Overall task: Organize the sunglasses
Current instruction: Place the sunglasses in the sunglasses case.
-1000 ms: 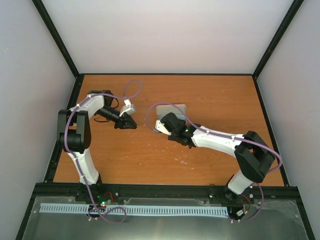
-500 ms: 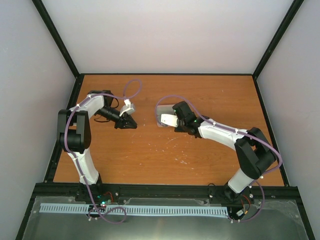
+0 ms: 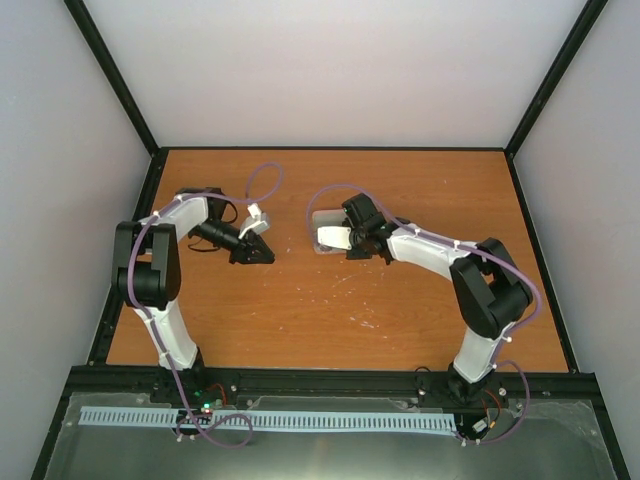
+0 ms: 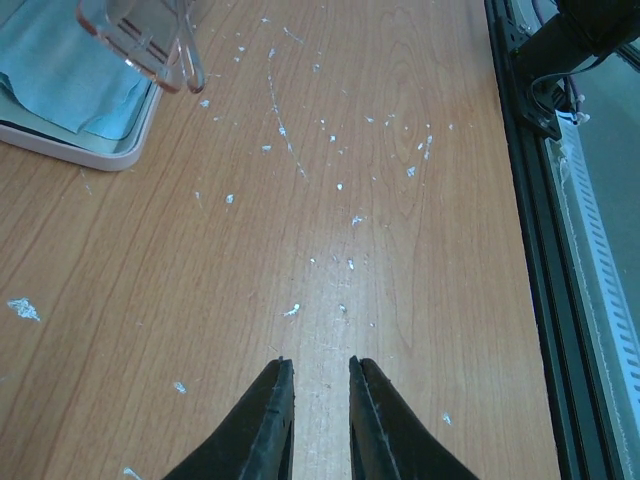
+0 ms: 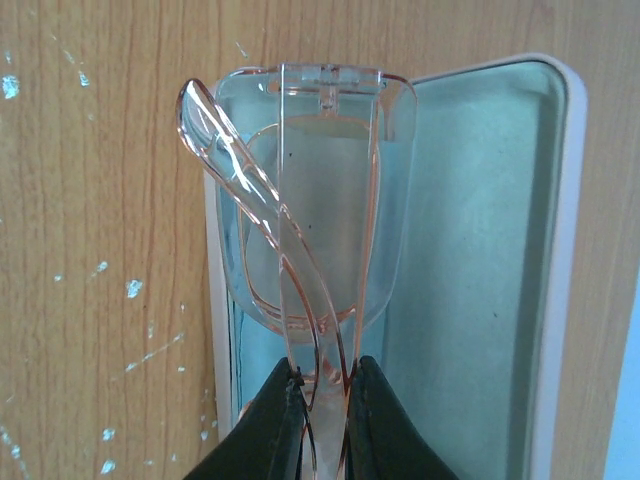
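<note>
The folded sunglasses still stick out past the case's near rim. My right gripper needs to move outward and down onto the light blue cloth.
The sunglasses (image 5: pixel 300 200) have clear amber lenses and a thin frame, folded. My right gripper (image 5: pixel 323 375) is shut on them and holds them over the left half of the open pink-white case (image 5: pixel 570 250), which is lined with light blue cloth (image 5: pixel 470 250). In the top view the right gripper (image 3: pixel 350 240) is at the case (image 3: pixel 322 217), mid-table. My left gripper (image 3: pixel 262 255) hangs low over bare wood to the left of the case, jaws a little apart and empty. The left wrist view shows its gripper (image 4: pixel 320 365), the sunglasses (image 4: pixel 150 40) and the case rim (image 4: pixel 100 155).
The wooden table (image 3: pixel 400 300) is speckled with small white flecks (image 4: pixel 290 310). A black frame rail (image 4: pixel 530 200) runs along the table's near edge. Grey walls enclose the other three sides.
My right arm has swung up and back, carrying the sunglasses from in front of the case to over it. My left gripper has shifted slightly nearer.
</note>
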You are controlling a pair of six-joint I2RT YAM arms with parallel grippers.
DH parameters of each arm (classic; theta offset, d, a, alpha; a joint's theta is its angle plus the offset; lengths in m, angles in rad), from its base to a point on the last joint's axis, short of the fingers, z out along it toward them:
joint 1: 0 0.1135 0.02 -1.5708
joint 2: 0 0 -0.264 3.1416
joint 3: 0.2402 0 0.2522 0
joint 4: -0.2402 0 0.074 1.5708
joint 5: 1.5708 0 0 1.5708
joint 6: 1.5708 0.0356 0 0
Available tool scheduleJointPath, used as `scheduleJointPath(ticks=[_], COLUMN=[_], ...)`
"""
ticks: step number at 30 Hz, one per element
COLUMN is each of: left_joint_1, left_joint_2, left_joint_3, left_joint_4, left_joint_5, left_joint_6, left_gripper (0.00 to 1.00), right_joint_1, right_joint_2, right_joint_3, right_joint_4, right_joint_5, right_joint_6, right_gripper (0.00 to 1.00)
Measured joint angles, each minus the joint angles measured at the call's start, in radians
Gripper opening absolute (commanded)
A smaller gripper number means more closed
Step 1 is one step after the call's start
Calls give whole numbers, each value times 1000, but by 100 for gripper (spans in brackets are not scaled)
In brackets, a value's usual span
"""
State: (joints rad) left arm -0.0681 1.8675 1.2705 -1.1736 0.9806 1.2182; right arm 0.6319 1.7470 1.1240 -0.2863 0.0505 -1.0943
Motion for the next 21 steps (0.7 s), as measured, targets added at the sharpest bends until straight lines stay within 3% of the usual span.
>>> scheduleJointPath(ticks=[21], left_joint_1=[0], left_joint_2=[-19], left_joint_3=[-19], left_joint_4=[24], left_joint_5=[19], left_joint_6=[-24], left_gripper=[19], right_joint_1=[-55], right_joint_2=[144], right_joint_3=[108], right_joint_4=[-15], right_joint_5=[-70], right_joint_6=[-51], right_gripper=[3])
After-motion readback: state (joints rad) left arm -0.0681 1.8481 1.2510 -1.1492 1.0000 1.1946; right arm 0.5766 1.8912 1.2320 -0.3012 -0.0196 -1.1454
